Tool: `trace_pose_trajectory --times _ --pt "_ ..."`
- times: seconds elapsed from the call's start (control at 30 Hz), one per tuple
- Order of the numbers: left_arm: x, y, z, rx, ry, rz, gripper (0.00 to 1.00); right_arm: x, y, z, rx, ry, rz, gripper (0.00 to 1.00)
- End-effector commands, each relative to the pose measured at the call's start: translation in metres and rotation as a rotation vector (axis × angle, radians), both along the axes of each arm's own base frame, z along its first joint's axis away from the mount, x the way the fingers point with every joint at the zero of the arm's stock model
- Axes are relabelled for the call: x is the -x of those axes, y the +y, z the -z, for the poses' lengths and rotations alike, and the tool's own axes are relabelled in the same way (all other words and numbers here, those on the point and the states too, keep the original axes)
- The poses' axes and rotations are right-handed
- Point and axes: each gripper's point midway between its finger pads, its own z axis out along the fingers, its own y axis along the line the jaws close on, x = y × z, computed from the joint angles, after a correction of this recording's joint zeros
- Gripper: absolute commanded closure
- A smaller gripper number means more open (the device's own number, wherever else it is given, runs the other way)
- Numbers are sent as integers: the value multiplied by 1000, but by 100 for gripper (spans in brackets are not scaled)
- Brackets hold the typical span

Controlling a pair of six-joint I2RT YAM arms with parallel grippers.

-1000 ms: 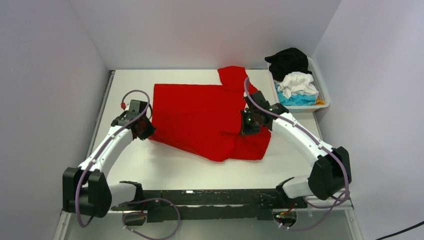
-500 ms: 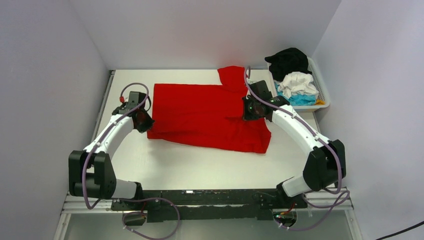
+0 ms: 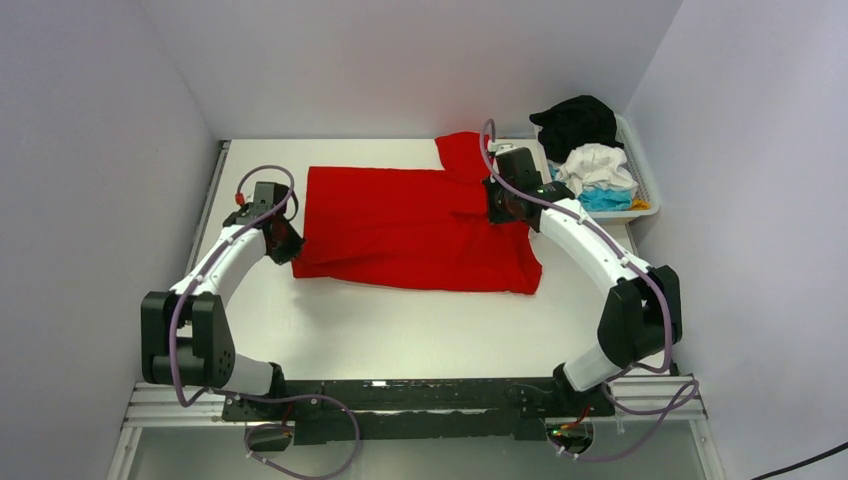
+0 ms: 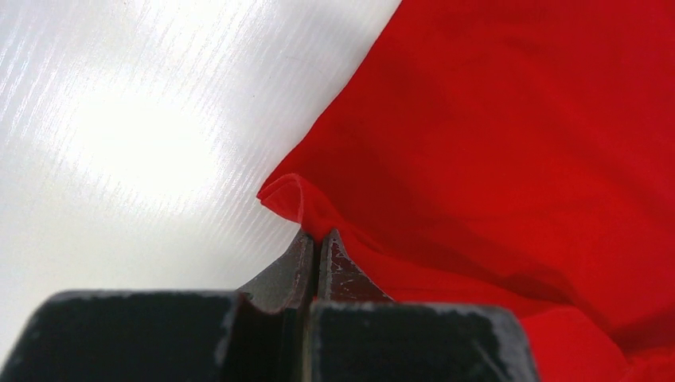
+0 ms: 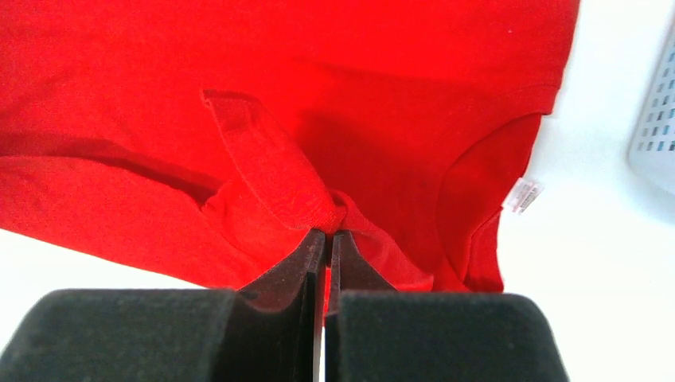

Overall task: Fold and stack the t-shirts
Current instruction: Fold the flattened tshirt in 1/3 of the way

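Observation:
Next, the right gripper lowers the pinched fold slightly outward onto the shirt's body point(image 5: 341, 212), since the cloth still stands raised above its shadow.
A bright red t-shirt point(image 3: 410, 228) lies spread on the white table, its near part folded toward the back. My left gripper point(image 3: 284, 240) is shut on its left corner; the pinched red cloth point(image 4: 296, 195) shows at the fingertips point(image 4: 317, 235). My right gripper point(image 3: 497, 205) is shut on a fold of the shirt by the right sleeve, seen at the fingertips point(image 5: 326, 232). The collar with a white label point(image 5: 523, 196) lies just beyond. Black point(image 3: 575, 122), white point(image 3: 596, 166) and turquoise point(image 3: 600, 199) shirts sit in the basket.
A white slatted basket point(image 3: 644, 175) stands at the back right beside the wall, its corner in the right wrist view point(image 5: 657, 119). Grey walls close in left, back and right. Bare white table point(image 3: 400, 330) lies between the shirt and the arm bases.
Both grippers have moved toward the back of the table with the shirt's near edge, folding it over. The hanging near fold has flattened into a narrower, straighter band.

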Motion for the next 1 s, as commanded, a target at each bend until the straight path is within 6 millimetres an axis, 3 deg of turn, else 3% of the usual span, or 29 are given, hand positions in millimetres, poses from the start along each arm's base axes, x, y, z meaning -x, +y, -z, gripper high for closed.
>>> trace_pose_trajectory --times 0.0,0.2,0.33,0.4,0.43,0.47,0.5,0.53,0.6,0.63,0.77,0.9,0.97 --pt "-17 6 -9 -23 -56 -7 100 -22 -6 -20 13 -92 10 100" --pt "-30 9 -1 -30 -53 -23 94 -41 -7 -7 16 -101 23 100" --pt "-45 20 2 -67 -54 -58 71 -74 -10 10 37 -143 43 95" --pt "-54 24 -4 -77 -65 -57 49 -99 -18 26 71 -150 81 87" --pt "-58 29 -11 -93 -73 -68 31 -110 -25 31 95 -148 120 76" --pt "-62 33 -21 -108 -87 -74 8 -121 -31 34 115 -142 159 55" --pt "-64 38 -33 -127 -104 -85 1 -128 -36 35 132 -132 187 36" --pt "-65 41 -45 -142 -124 -90 1 -132 -42 34 158 -124 226 23" --pt "-62 44 -68 -158 -165 -94 1 -133 -43 26 147 -123 260 3" --pt "-59 43 -78 -152 -190 -92 1 -128 -44 22 134 -133 271 1" --pt "-56 14 -82 -41 -247 40 1 -97 -34 20 14 -126 259 0" --pt "-62 -41 -71 156 -323 236 1 -61 20 27 -250 -51 43 0" --pt "-62 -59 -61 190 -318 294 1 -48 34 38 -318 5 6 0"
